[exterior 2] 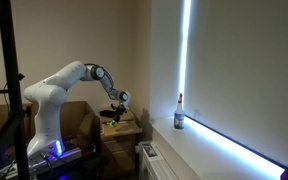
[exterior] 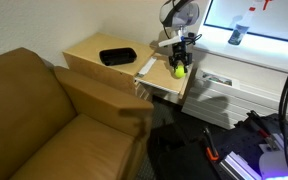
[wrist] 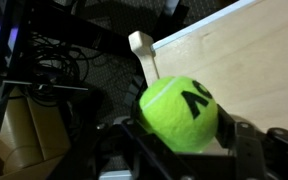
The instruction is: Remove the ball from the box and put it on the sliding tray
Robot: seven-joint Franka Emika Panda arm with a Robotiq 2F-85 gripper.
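Observation:
The ball (exterior: 179, 69) is still hanging above the tray, so the robot's gripper will next bring it down and in from the tray's edge onto the bare light wood and then let it go.
The yellow-green ball (wrist: 177, 113) sits clamped between my gripper's (wrist: 181, 135) black fingers. In an exterior view the gripper (exterior: 179, 66) holds the ball (exterior: 179, 69) just above the sliding tray (exterior: 166, 76), near its far edge. The tray's light wood and its white strip (wrist: 145, 56) show under the ball in the wrist view. The black box (exterior: 117, 56) lies empty on the cabinet top, apart from the gripper. In an exterior view (exterior 2: 115, 114) the gripper hangs low over the sliding tray; the yellow-green ball is clearly visible there in its fingers.
A brown sofa (exterior: 44, 120) stands beside the cabinet (exterior: 89, 50). A white windowsill (exterior: 249, 55) with a dark object runs behind it. Cables and equipment (exterior: 254, 140) lie on the floor. A bottle (exterior 2: 179, 113) stands on the sill.

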